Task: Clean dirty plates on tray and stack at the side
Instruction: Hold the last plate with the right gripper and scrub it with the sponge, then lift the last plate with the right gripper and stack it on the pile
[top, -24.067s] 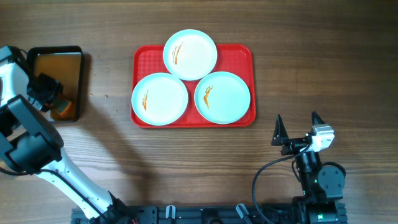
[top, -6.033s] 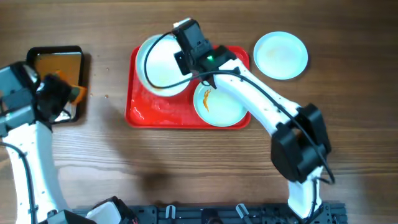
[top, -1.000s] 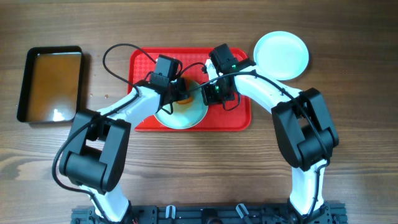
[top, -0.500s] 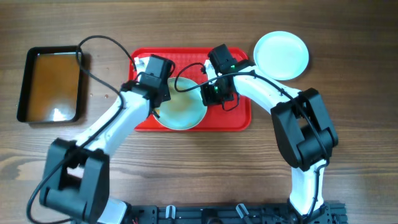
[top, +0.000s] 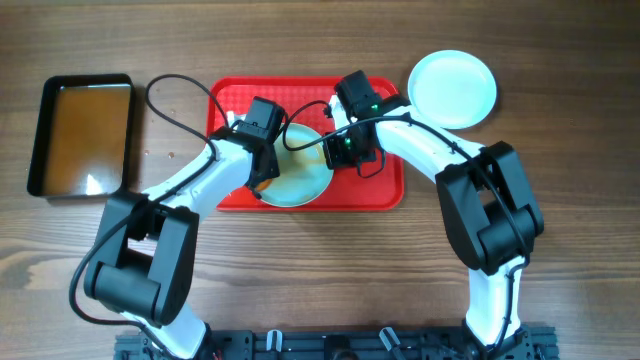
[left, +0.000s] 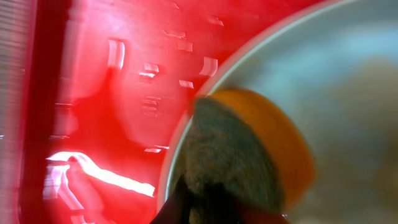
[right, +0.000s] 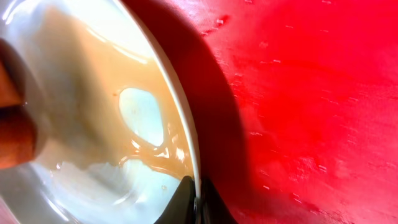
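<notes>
My right gripper should lift the plate off the tray (top: 375, 185), tilting it for its brownish water coating, then release its rim over the clean white plates.
One plate (top: 300, 180) lies on the red tray (top: 375, 185), coated with a thin brownish film of water (right: 93, 124). My right gripper (top: 337, 150) is shut on its right rim, and the wrist view shows the fingers (right: 198, 202) pinching that edge. My left gripper (top: 262, 168) is shut on an orange sponge with a dark scouring side (left: 249, 149), pressed onto the plate's left rim (left: 348, 93). That sponge also shows at the left edge of the right wrist view (right: 12, 130). Clean white plates (top: 452, 90) sit on the table to the right of the tray, seen from above as one disc.
A black pan of brownish water (top: 80, 135) stands on the wooden table left of the tray. The left arm's cable (top: 175, 85) loops over the tray's left edge. Both arms reach in from the near side and meet over the tray.
My left gripper has swept the sponge from the plate's middle out to the left and back onto its left rim. The right gripper has kept its hold on the rim.
</notes>
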